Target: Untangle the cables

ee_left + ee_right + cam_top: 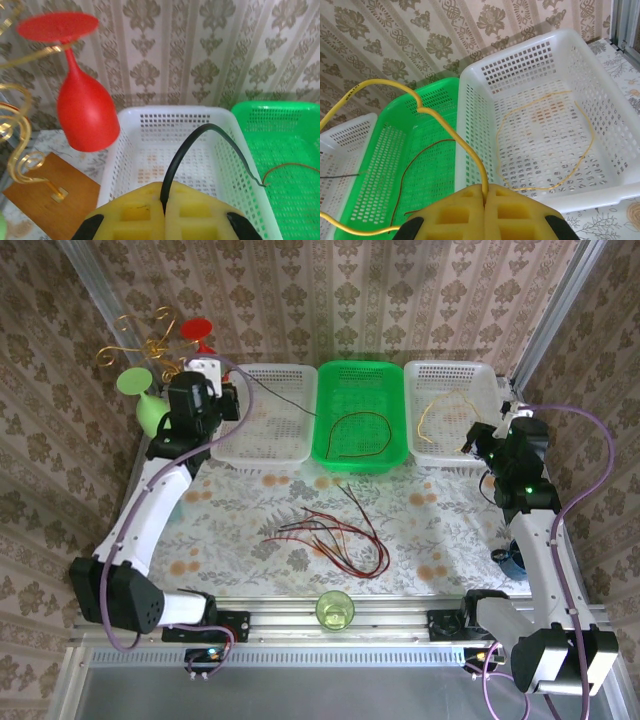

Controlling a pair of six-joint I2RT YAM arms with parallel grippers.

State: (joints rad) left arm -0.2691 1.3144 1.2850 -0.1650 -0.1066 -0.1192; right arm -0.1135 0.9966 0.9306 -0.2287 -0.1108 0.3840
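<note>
My left gripper needs to tip its fingers down, lower, and release the black cable apart from the red one, since the empty white basket's bottom lies below the gripper.
A loose bundle of red and black cables [335,535] lies on the flowered table in front of the baskets. My left gripper [232,398] [164,200] is shut on a black cable [200,137] that arcs over the left white basket [262,435]. My right gripper [478,440] [485,192] is shut on a yellow cable [445,125] that loops over the green basket [395,165]. A thinner yellow cable [585,150] lies in the right white basket [490,375]. One red cable [360,430] curls in the green basket [395,455].
A red wine glass [85,110] hangs upside down on a gold curly wire stand [135,340] with a wooden base [50,195], left of the baskets. A green glass [145,400] is beside the left arm. A green cup [335,610] stands at the front edge.
</note>
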